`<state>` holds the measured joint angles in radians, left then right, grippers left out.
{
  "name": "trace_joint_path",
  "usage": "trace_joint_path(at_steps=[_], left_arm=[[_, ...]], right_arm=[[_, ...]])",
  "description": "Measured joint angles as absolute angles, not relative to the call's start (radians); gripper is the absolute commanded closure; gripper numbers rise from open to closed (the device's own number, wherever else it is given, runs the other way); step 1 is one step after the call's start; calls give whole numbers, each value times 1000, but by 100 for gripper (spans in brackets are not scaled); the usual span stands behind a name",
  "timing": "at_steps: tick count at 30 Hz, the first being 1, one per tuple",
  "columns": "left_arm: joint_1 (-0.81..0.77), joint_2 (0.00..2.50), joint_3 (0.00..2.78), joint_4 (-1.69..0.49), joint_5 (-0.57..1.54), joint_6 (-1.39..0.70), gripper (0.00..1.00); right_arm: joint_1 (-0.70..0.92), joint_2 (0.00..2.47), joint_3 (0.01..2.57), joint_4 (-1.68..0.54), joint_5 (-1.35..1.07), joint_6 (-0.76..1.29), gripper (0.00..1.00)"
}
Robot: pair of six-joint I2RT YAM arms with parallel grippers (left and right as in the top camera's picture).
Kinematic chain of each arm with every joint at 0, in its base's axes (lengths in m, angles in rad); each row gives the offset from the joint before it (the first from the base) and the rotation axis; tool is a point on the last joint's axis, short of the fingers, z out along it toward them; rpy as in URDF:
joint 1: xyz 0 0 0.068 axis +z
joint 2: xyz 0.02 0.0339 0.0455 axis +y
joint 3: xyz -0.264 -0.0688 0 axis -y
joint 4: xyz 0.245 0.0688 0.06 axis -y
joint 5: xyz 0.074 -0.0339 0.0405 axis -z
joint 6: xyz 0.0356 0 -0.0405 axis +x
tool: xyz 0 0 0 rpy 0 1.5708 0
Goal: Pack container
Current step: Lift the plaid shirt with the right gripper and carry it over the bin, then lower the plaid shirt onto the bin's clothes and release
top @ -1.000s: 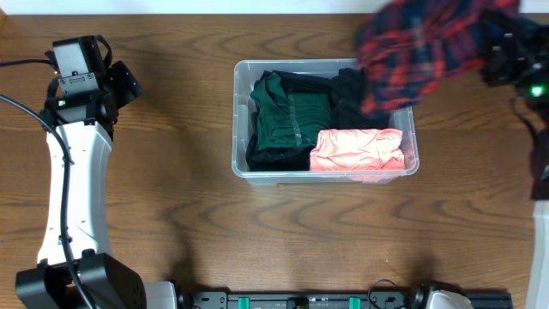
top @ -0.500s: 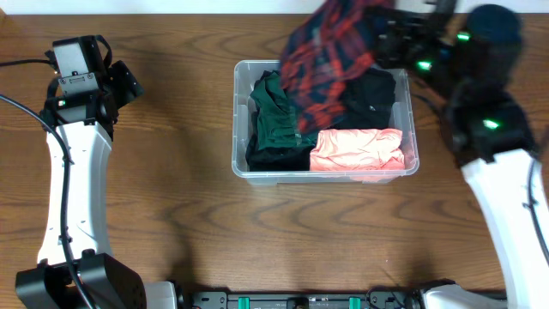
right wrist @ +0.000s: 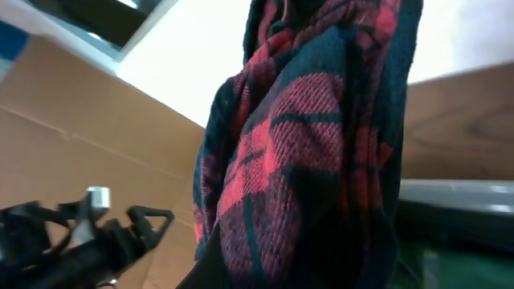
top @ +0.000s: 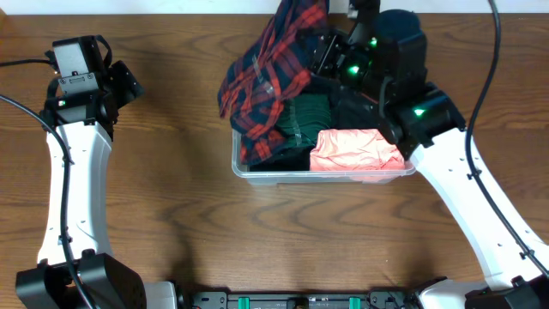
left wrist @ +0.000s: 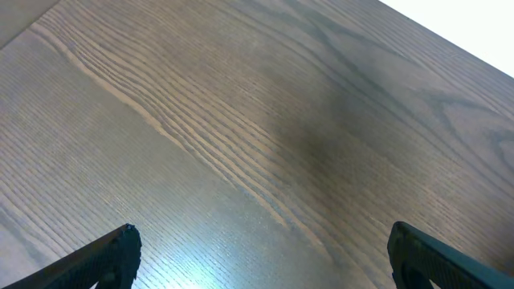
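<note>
My right gripper will next move down and back to the pink garment's far edge [top: 355, 134], pull the overhanging shirt inside, and then let go of the shirt.
The clear plastic container [top: 322, 175] stands at the table's middle. It holds a folded green garment [top: 302, 118], a black one [top: 358, 110] and a pink one [top: 356, 148]. My right gripper [top: 324, 43] is above the bin's far edge, shut on a red and dark plaid shirt [top: 268, 86]. The shirt hangs down over the bin's left end and left rim. In the right wrist view the shirt [right wrist: 313, 160] fills the middle and hides the fingers; the bin's rim [right wrist: 458, 193] shows at the right. My left gripper [left wrist: 261, 257] is open and empty over bare wood at the far left [top: 123, 83].
The wooden table [top: 171, 215] extends all round the bin. The left arm's white link [top: 73, 189] runs down the left side. A black rail [top: 300, 300] lies along the front edge. The right arm [top: 463, 184] crosses the right side.
My right arm swung left with the plaid shirt, from beyond the bin's far right corner to above its far edge. The shirt now drapes onto the left rim. The left arm has not moved.
</note>
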<state>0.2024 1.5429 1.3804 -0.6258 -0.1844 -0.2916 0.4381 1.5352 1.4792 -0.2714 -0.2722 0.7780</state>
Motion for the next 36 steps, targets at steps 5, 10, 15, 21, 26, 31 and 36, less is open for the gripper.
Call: trace_joint_path(at_steps=[5,10,15,21,26,31,36], left_arm=[[202,1543,1380,-626,-184,-292,2],[202,1543,1380,-626,-184,-292,2],[202,1543,1380,-626,-184,-292,2],[202,1543,1380,-626,-184,-292,2],[202,1543,1380,-626,-184,-292,2],[202,1543,1380,-626,-184,-292,2],[202,1543,1380,-626,-184,-292,2]], right_arm=[[448,1540,1468,-314,-225,782,99],[450,1540,1467,-355,-186,782,99],[450,1540,1465,-414,-152,769,99],[450,1540,1457,-468,-113,720,99],[450,1540,1415,-491,-75,673,99],[449,1540,1365,-516,-11,598,99],[449,1540,1325,-526,47,466,99]])
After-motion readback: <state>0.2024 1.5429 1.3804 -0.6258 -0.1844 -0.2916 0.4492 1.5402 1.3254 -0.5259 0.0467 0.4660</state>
